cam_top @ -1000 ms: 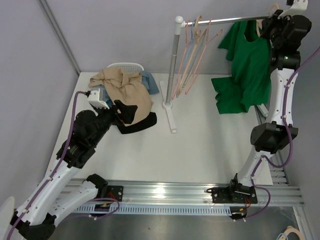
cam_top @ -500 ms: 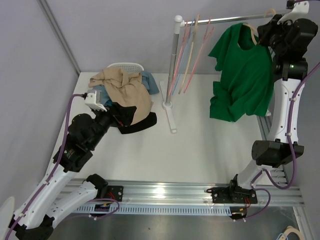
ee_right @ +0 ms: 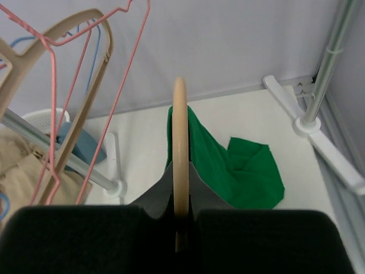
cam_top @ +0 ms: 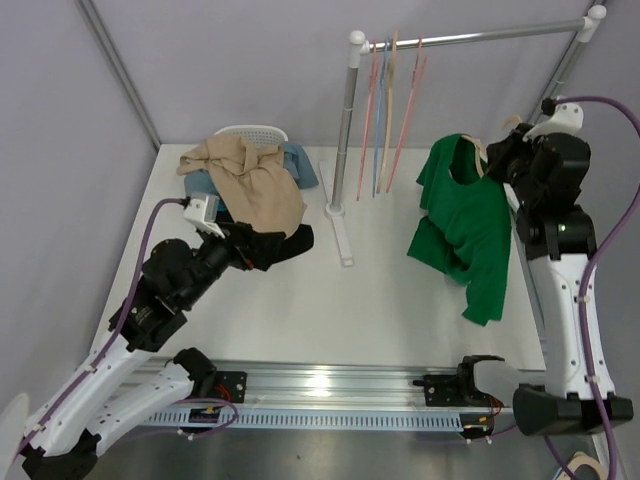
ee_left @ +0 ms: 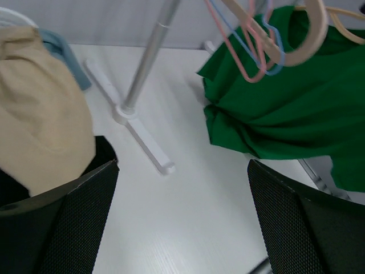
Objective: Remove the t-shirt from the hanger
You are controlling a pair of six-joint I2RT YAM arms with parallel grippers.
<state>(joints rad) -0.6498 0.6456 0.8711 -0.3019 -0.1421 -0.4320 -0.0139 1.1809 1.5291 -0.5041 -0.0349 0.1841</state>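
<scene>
The t-shirt's near sleeve (cam_top: 483,304) (ee_left: 345,176) hangs loose and droops to the right of my left gripper in the top view, so I need to swing across, turn and close on it.
A green t-shirt (cam_top: 465,225) hangs on a tan wooden hanger (cam_top: 511,122), off the rail and in the air above the table's right side. My right gripper (cam_top: 503,155) is shut on the hanger. In the right wrist view the hanger (ee_right: 179,131) stands upright between the shut jaws of my right gripper (ee_right: 179,200), with the shirt (ee_right: 239,171) drooping below. My left gripper (cam_top: 262,245) is open and empty beside the clothes pile. In the left wrist view it (ee_left: 182,222) is wide open over bare table, with the shirt (ee_left: 285,108) to the far right.
A clothes rack with a rail (cam_top: 480,38), a left pole (cam_top: 347,130) and a foot (cam_top: 342,235) holds several empty hangers (cam_top: 392,100). A pile of beige, blue and black clothes (cam_top: 250,180) covers a white basket at the back left. The rack's right pole (ee_right: 328,63) stands close by.
My right arm has lifted the hanger with the shirt off the rail, then lowered it and brought it nearer. My left arm has shifted slightly right and stayed open.
</scene>
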